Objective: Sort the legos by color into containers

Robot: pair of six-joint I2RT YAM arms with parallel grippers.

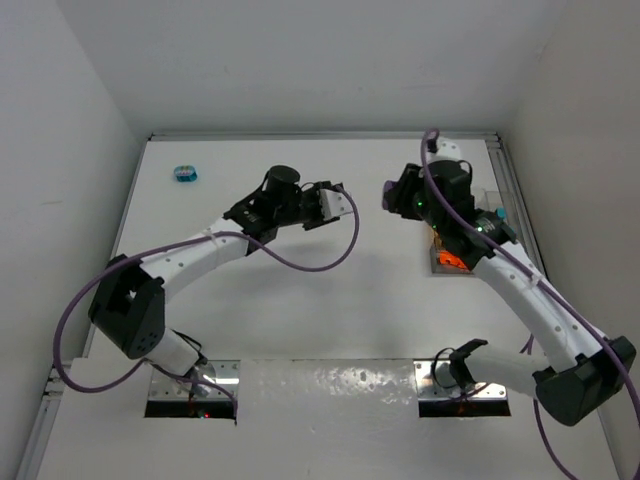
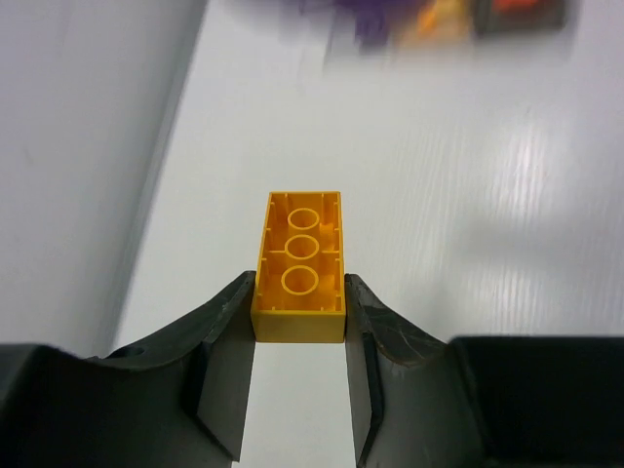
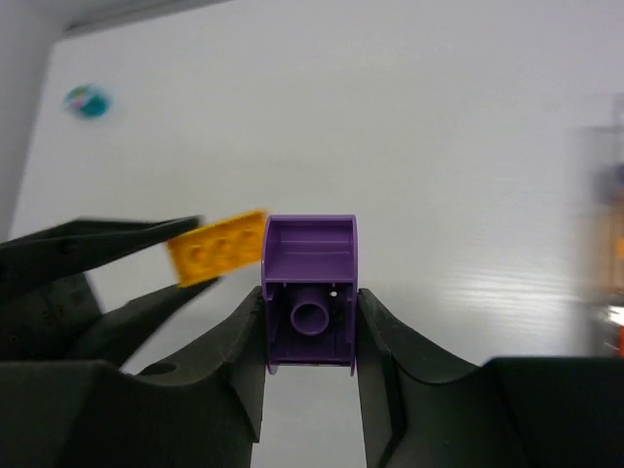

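Next, my right gripper moves over the far clear container [image 3: 612,183], to the right in the top view. It then lowers and lets go of the purple piece, as purple shows in that container.
My left gripper [image 2: 299,297] is shut on a yellow lego brick [image 2: 300,255], held underside up above the table. My right gripper [image 3: 309,307] is shut on a purple lego piece [image 3: 310,283], hollow side facing the camera. In the top view the left gripper [image 1: 335,203] and right gripper [image 1: 392,193] face each other at mid-table, a short gap apart. The right wrist view also shows the yellow brick [image 3: 216,247] in the left fingers [image 3: 107,239]. The clear containers [image 1: 452,258] sit under the right arm with orange pieces inside. They appear blurred in the left wrist view [image 2: 439,21].
A teal lego [image 1: 186,175] lies alone at the far left of the table and shows in the right wrist view [image 3: 90,101]. White walls close in the table on three sides. The right arm's purple cable [image 1: 432,165] loops over the containers.
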